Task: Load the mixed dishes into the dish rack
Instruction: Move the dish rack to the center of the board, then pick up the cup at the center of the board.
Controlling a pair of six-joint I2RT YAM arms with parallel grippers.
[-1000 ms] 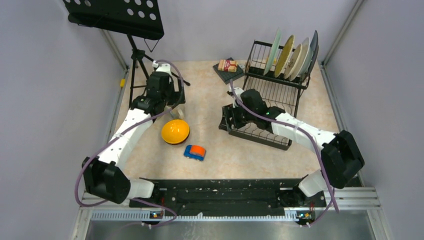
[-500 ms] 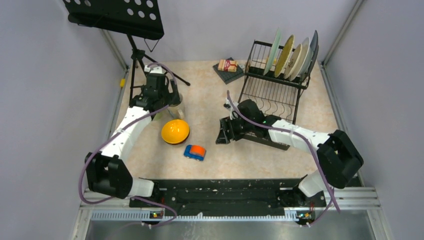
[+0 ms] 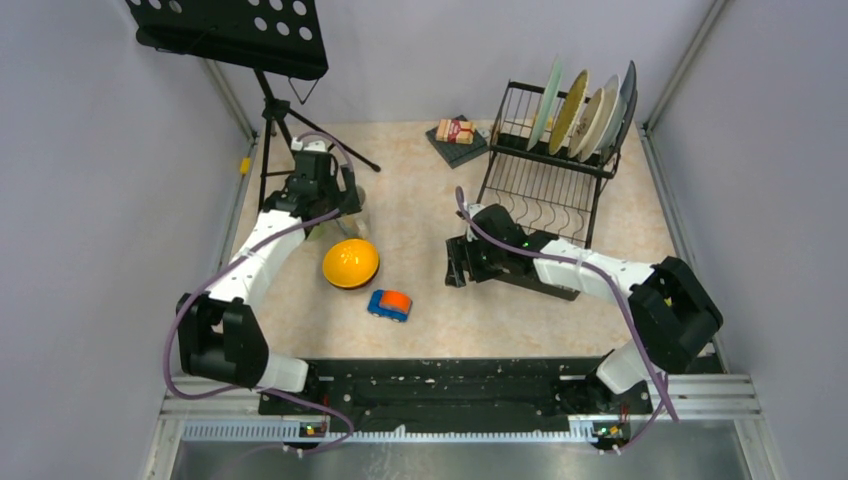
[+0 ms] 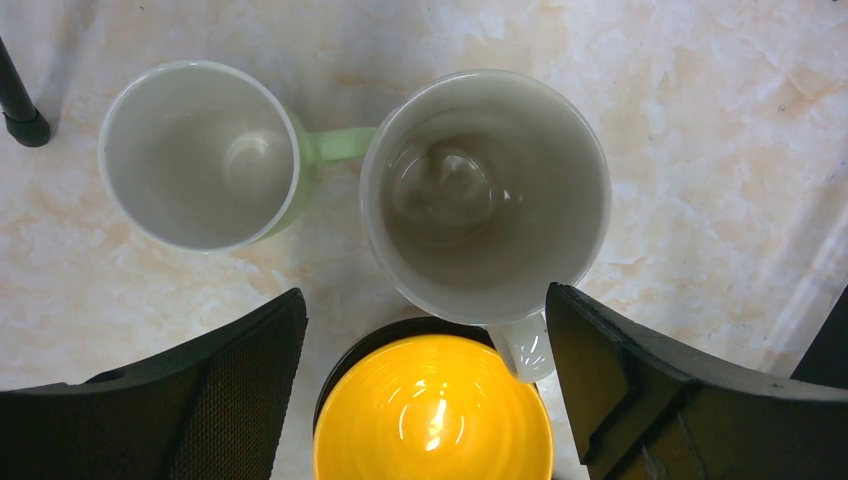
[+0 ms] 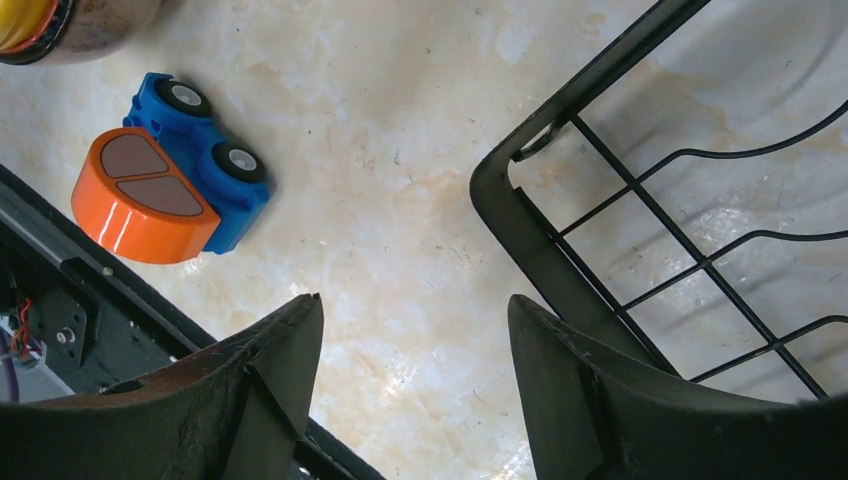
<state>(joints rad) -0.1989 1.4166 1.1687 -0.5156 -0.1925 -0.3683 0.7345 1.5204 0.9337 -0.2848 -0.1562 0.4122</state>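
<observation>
The beige mug's opening faces up and is open to one finger, so my left gripper should next lower and close across the beige mug's rim on the side by the green mug point(image 4: 200, 155).
My left gripper point(image 4: 425, 297) is open and empty above the table, over a pale green mug point(image 4: 200, 155), a beige mug point(image 4: 485, 195) and the orange-yellow dark-rimmed bowl point(image 4: 432, 410). Both mugs stand upright side by side, the bowl just nearer; it also shows in the top view point(image 3: 350, 263). My right gripper point(image 5: 415, 300) is open and empty over bare table beside the near-left corner of the black dish rack point(image 5: 530, 240). Several plates point(image 3: 585, 105) stand on edge in the rack's upper tier point(image 3: 545, 185).
A blue-and-orange toy car point(image 5: 165, 190) lies left of my right gripper and shows near the bowl in the top view point(image 3: 389, 304). A music stand point(image 3: 230, 30) on a tripod stands at the back left. A packet on a dark mat point(image 3: 455, 131) lies left of the rack.
My right gripper has moved off the rack's base to its near-left corner, lower over the table. My left gripper has shifted slightly over the mugs. Both stay open.
</observation>
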